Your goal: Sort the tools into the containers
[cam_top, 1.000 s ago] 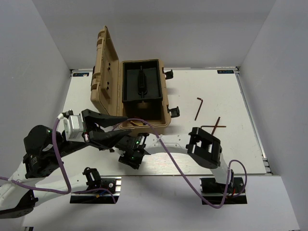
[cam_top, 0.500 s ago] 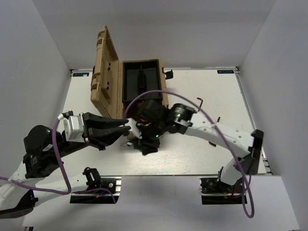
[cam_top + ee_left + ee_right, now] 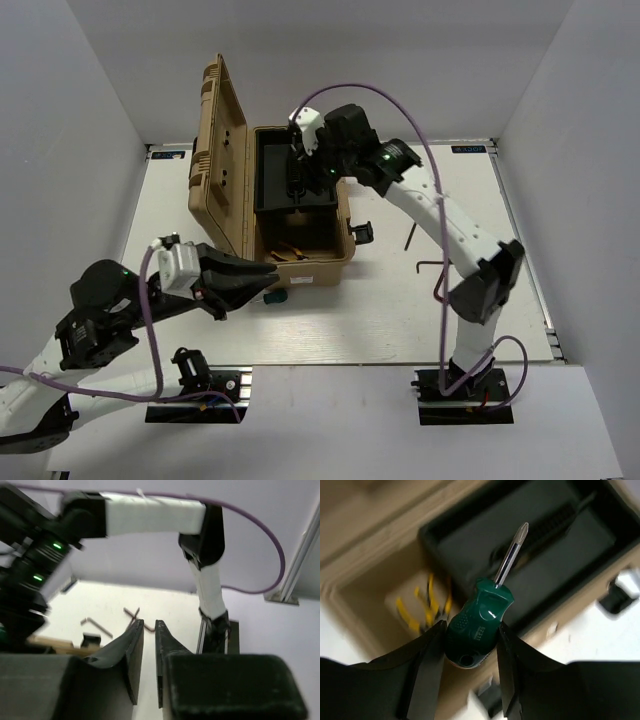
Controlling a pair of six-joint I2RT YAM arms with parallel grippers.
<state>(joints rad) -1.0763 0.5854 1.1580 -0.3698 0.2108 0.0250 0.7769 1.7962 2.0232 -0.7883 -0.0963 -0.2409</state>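
I will first lower my right gripper toward the lid, to get the screwdriver into the tray's part by the toolbox's lid (image 3: 273,173) (image 3: 489,527). That part is empty beside the black ribbed handle.
My right gripper (image 3: 303,165) hangs over the black tray (image 3: 272,175) of the open tan toolbox (image 3: 343,215). It is shut on a stubby green-handled screwdriver (image 3: 479,625) whose tip points at the tray (image 3: 545,555). Yellow-handled pliers (image 3: 427,605) lie in the tan compartment (image 3: 290,254) beside the tray. A second green screwdriver (image 3: 275,297) lies on the table just in front of the toolbox, right under my left gripper (image 3: 272,273). That gripper (image 3: 148,622) holds nothing and shows only a narrow gap. Three hex keys (image 3: 412,225) (image 3: 440,264) lie on the table to the right.
The toolbox lid (image 3: 215,150) stands upright on the left side. Black latches (image 3: 362,232) stick out from the toolbox's right wall. The right arm (image 3: 450,220) arches across the table above the hex keys. White walls close in the table on three sides.
My right arm swung from the front of the table up to the black tray, carrying a green screwdriver. The left gripper moved down a little.
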